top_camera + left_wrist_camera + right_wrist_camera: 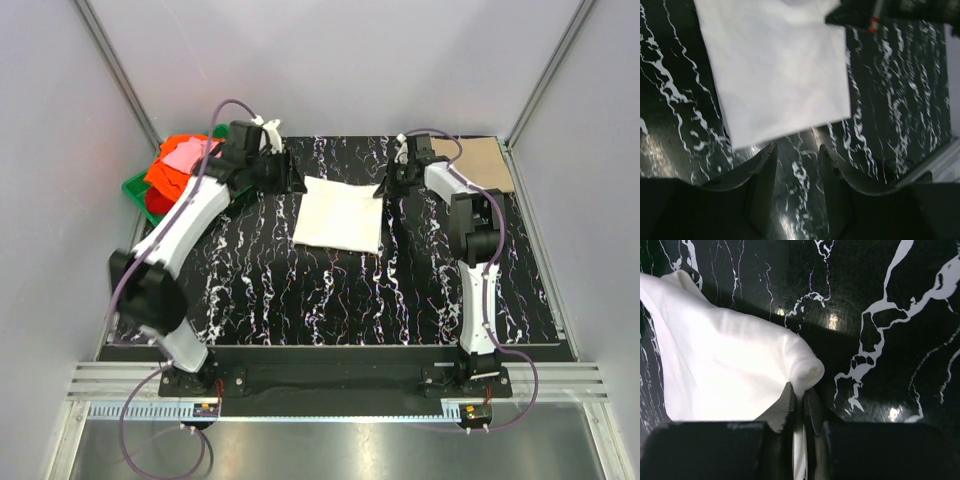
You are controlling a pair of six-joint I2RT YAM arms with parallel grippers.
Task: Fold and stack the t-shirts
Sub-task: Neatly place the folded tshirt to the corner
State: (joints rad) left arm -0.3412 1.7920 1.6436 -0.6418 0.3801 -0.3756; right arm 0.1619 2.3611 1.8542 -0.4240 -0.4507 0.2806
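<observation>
The tan t-shirt (pixel 490 165) is right of my right gripper in the top view, so I next lift the folded white t-shirt across and release it on top.
A white t-shirt (pixel 340 212) lies folded into a rectangle at the far middle of the table. My right gripper (pixel 386 188) is at its far right corner. In the right wrist view that gripper (pixel 799 391) is shut on a bunched fold of the white t-shirt (pixel 725 365), with cloth running down between the fingers. My left gripper (pixel 293 180) stands at the shirt's far left corner. In the left wrist view it (pixel 797 147) is open just off the edge of the white t-shirt (pixel 775 65), with only table between its fingers. A tan folded t-shirt (pixel 490 165) lies flat at the far right.
A green crate (pixel 135 188) at the far left edge holds red, orange and pink t-shirts (pixel 175 170). The table top (pixel 330 290) is black with white marbling. Grey walls and metal frame posts close in the back and both sides.
</observation>
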